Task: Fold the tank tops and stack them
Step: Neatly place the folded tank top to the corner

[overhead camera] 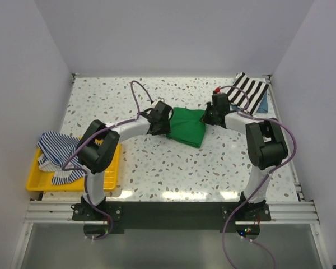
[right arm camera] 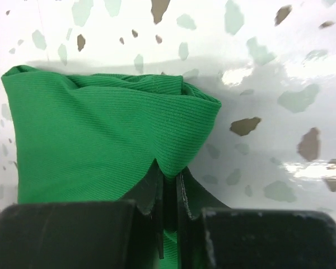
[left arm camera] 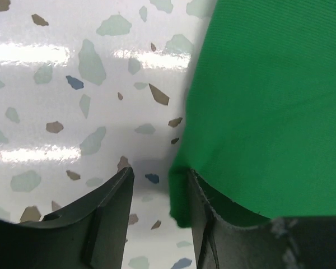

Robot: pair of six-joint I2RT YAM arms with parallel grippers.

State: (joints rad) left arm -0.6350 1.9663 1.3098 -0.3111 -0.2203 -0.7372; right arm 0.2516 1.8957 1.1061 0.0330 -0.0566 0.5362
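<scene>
The wide-striped cloth (overhead camera: 248, 92) is already on the blue item. I need to move my right gripper outward over that cloth next and let go of the green tank top on it.
The bright green tank top (overhead camera: 189, 126) lies folded in the middle of the speckled table. My left gripper (overhead camera: 163, 120) is at its left edge. In the left wrist view it (left arm camera: 159, 174) is open, and the green edge (left arm camera: 252, 101) lies just inside the gap against the right finger. My right gripper (overhead camera: 210, 115) is at the top's right edge. In the right wrist view it (right arm camera: 168, 174) is shut on a fold of the green cloth (right arm camera: 101, 129). The navy-and-white striped tank top (overhead camera: 55, 150) lies crumpled in the yellow tray (overhead camera: 37, 183) at the left.
A cloth with wide black-and-white stripes (overhead camera: 250, 91) lies at the back right corner, with a blue item (overhead camera: 263, 104) under its edge. White walls close in the table on three sides.
</scene>
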